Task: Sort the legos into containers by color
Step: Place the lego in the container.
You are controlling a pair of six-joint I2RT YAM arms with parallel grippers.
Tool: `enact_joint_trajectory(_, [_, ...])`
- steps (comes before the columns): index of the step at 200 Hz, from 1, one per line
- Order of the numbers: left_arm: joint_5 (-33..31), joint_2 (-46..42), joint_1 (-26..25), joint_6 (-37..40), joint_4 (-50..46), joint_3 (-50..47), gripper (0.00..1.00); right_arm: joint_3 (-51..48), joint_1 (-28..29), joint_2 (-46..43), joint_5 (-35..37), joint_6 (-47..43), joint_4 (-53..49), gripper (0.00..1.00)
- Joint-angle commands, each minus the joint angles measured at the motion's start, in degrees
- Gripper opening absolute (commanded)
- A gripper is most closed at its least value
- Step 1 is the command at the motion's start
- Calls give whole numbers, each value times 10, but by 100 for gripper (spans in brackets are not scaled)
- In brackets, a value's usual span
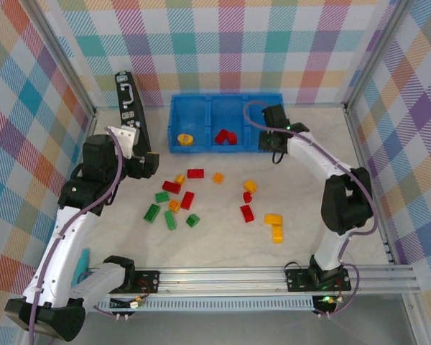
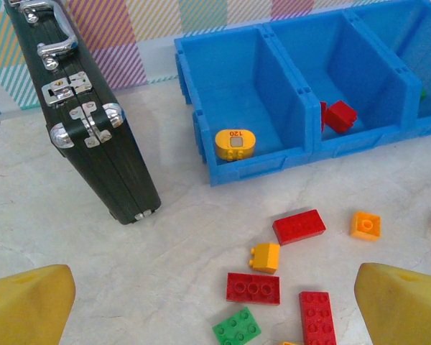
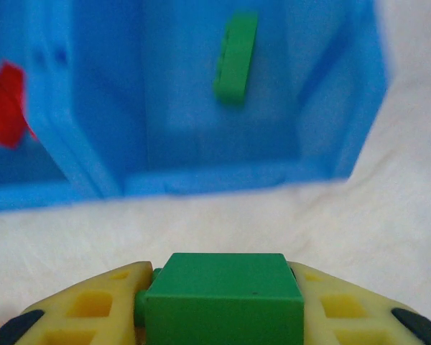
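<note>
I need to take my right gripper outward past the front side of the blue bin and let go of the green lego over the bottom of the end container, because another green lego is already there.
My right gripper is shut on a green lego and hovers over the table just in front of the blue bin's right container; it sits at the bin's right front corner. Another green lego lies inside that container. The middle container holds red legos, the left one a yellow piece. Red, green, yellow and orange legos lie scattered on the table. My left gripper stands open above the pile's left part, its yellow fingers far apart.
A black case with silver handle leans upright left of the bin, close to my left gripper. Two yellow bricks lie apart at the right of the pile. Checked walls and metal rails enclose the table.
</note>
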Motion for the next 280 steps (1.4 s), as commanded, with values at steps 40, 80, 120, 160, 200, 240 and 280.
enact_joint_trajectory(40, [-4,-20,10,-2,12,-3,100,79,-10,103,44,-139,117,31])
enact_joint_trajectory(80, [-3,-14,10,-1,12,-2,100,157,-21,189,42,-151,111,38])
enact_joint_trajectory(120, [3,-1,11,-2,10,4,100,165,-22,204,37,-155,105,50])
enact_joint_trajectory(160, [-7,-9,13,-4,17,4,100,159,-23,203,27,-152,100,65])
enact_joint_trajectory(200, [-6,-9,13,-4,16,7,100,146,-23,168,18,-147,96,62])
enact_joint_trajectory(240, [-2,-10,13,-6,16,11,100,77,-23,67,-20,-118,81,60])
enact_joint_trajectory(280, [8,-11,13,-9,17,11,100,-36,-21,-32,-141,-87,48,62])
